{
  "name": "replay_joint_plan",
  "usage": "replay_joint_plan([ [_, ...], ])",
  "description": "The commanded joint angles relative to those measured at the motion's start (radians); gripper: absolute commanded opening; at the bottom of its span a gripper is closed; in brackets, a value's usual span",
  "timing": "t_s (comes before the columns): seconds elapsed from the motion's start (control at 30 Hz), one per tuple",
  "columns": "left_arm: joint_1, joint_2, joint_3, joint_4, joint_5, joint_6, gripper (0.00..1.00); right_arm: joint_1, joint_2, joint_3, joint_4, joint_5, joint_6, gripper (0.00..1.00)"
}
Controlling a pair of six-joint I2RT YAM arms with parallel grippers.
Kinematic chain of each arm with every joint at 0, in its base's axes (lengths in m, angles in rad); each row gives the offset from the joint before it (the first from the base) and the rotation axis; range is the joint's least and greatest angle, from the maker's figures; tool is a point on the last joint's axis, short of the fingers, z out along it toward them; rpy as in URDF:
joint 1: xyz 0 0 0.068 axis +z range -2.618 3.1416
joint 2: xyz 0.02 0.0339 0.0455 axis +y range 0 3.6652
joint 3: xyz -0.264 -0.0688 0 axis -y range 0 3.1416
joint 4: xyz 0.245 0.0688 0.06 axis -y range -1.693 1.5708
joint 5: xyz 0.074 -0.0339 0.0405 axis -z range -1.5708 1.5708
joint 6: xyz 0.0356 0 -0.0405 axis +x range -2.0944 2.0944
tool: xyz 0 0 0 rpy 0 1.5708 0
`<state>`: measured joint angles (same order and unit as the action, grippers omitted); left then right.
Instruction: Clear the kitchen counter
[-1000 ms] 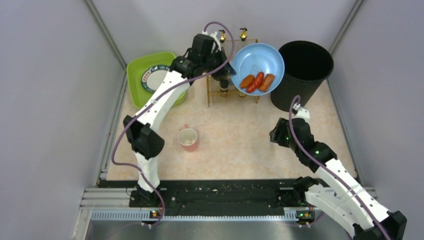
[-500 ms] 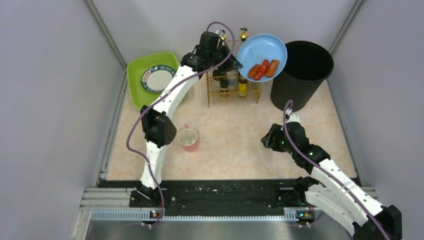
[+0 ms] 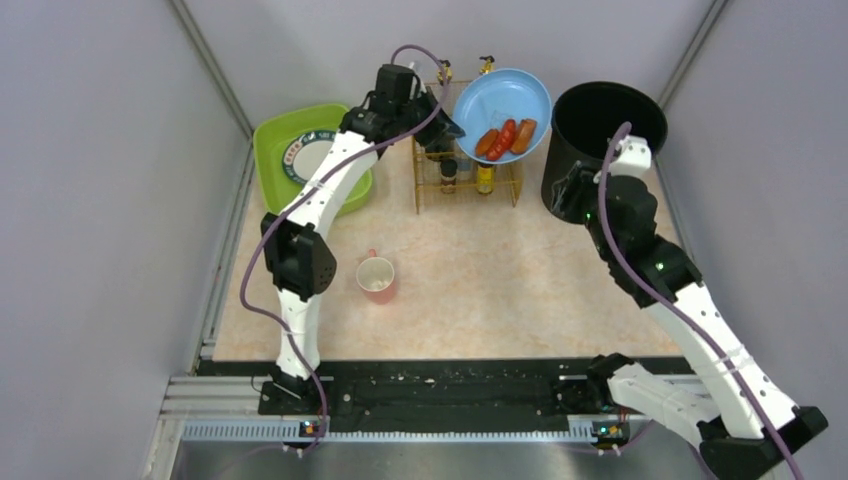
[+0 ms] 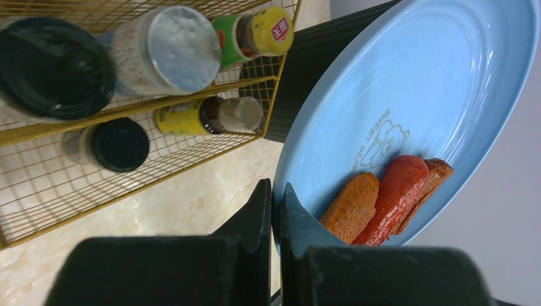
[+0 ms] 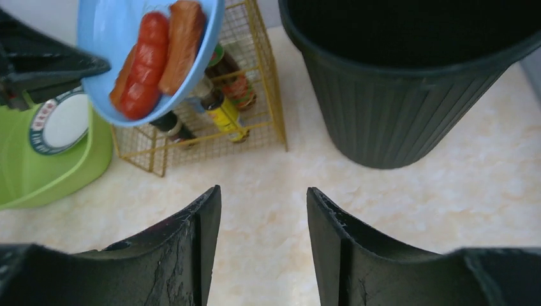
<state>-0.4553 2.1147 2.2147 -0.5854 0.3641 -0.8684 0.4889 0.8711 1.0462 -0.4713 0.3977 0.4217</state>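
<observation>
My right gripper's fingers are short of the black bin's rim [image 3: 554,122] [image 5: 286,24] facing the wire rack, so next my right gripper needs to lift outward, then tip down onto it.
The pale marbled kitchen counter [image 3: 480,260] carries a pink cup [image 3: 376,277] left of centre. My left gripper [image 3: 447,128] [image 4: 275,188] is shut on the rim of a light blue plate [image 3: 500,100] [image 4: 434,76]. The plate hangs tilted in the air above the wire rack, just left of the black bin [image 3: 600,140] [image 5: 408,108]. Three reddish sausages [image 3: 503,138] [image 4: 395,197] lie at the plate's low side. My right gripper [image 3: 565,190] [image 5: 263,194] hovers open and empty over the counter in front of the bin.
A gold wire rack [image 3: 465,180] [image 4: 127,172] with several bottles and jars stands at the back centre. A green basin [image 3: 275,140] holding a white plate [image 3: 310,155] sits at the back left. Grey walls close in both sides.
The left arm has shifted the tilted plate slightly left after carrying it toward the bin. The right arm has risen and swung from mid-counter to the bin's front.
</observation>
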Motion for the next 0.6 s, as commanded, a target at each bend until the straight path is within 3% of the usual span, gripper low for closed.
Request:
replay_joint_plan([
  [0.0,0.043,-0.151,-0.043,0.04,0.075,0.03,0.0,0.012,0.094,0.139,0.014,0.144,-0.17,0.52],
  [0.13,0.061,-0.209,-0.143,0.021,0.087,0.064,0.0,-0.016,0.177,0.226,0.116,0.162,-0.332,0.56],
  [0.33,0.065,-0.316,-0.284,-0.038,0.064,0.15,0.0,-0.196,0.337,0.38,0.17,-0.075,-0.457,0.57],
  [0.43,0.068,-0.376,-0.362,-0.057,0.045,0.199,0.0,-0.223,0.405,0.432,0.189,-0.181,-0.574,0.61],
  [0.57,0.07,-0.44,-0.432,-0.094,0.026,0.25,0.0,-0.277,0.501,0.521,0.156,-0.278,-0.591,0.63],
])
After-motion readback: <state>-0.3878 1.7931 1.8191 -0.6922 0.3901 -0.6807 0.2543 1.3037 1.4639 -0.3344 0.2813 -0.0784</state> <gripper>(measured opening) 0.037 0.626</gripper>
